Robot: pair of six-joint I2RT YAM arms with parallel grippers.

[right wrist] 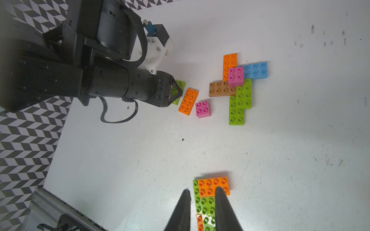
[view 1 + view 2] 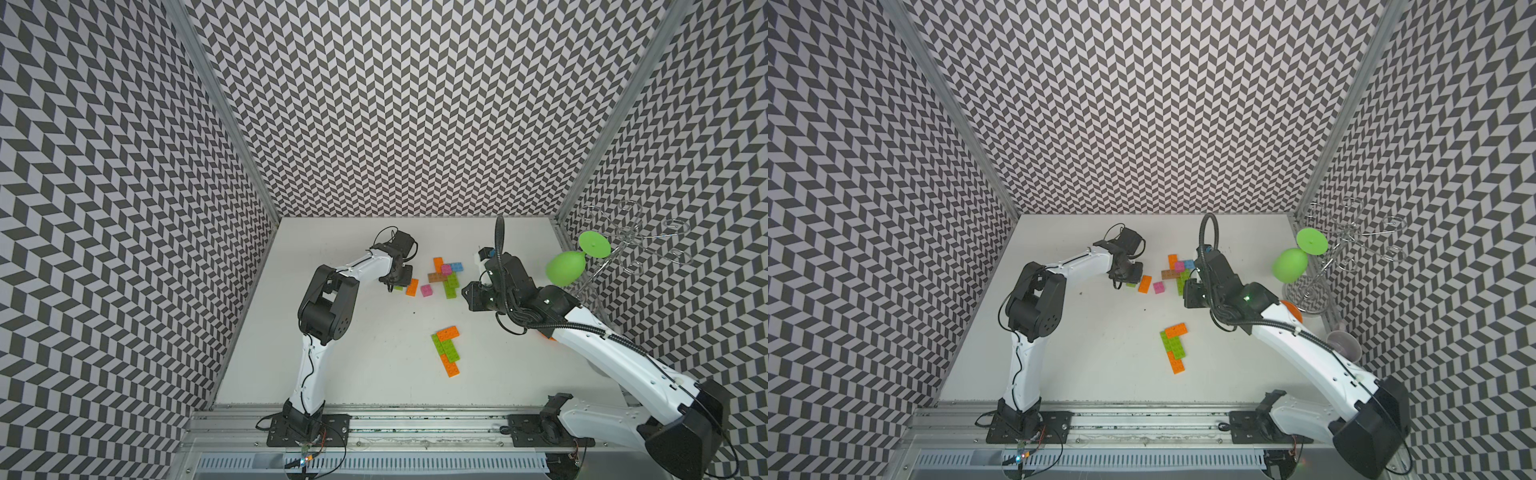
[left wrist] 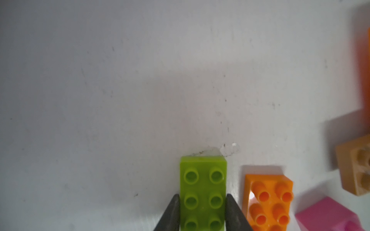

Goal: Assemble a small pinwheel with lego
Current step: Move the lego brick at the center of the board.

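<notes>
I should next carry the lime green brick (image 2: pixel 398 287) back with my left gripper and let it go on the tabletop beside the flat cluster, because that spot is bare.
My left gripper (image 3: pixel 202 197) is shut on the long sides of a lime green lego brick (image 3: pixel 203 190) that lies studs up on the white table; in a top view the brick (image 2: pixel 398 287) peeks out under the gripper (image 2: pixel 400 281). Beside it lie an orange brick (image 1: pixel 188 101) and a pink square (image 1: pixel 202 109). Further right is a joined cluster of orange (image 1: pixel 229 64), blue (image 1: pixel 255 70), brown (image 1: pixel 221 90) and lime (image 1: pixel 241 100) bricks, with a pink square (image 1: pixel 235 75) on top. My right gripper (image 1: pixel 202 189) hangs above the table, narrowly open and holding nothing.
A second flat cluster of orange and lime bricks (image 2: pixel 446 349) lies nearer the front, seen below my right fingertips. A green goblet (image 2: pixel 565 268) hangs on a wire rack (image 2: pixel 636 245) at the right wall. A pale, opaque cup (image 2: pixel 1343 345) stands by the right arm.
</notes>
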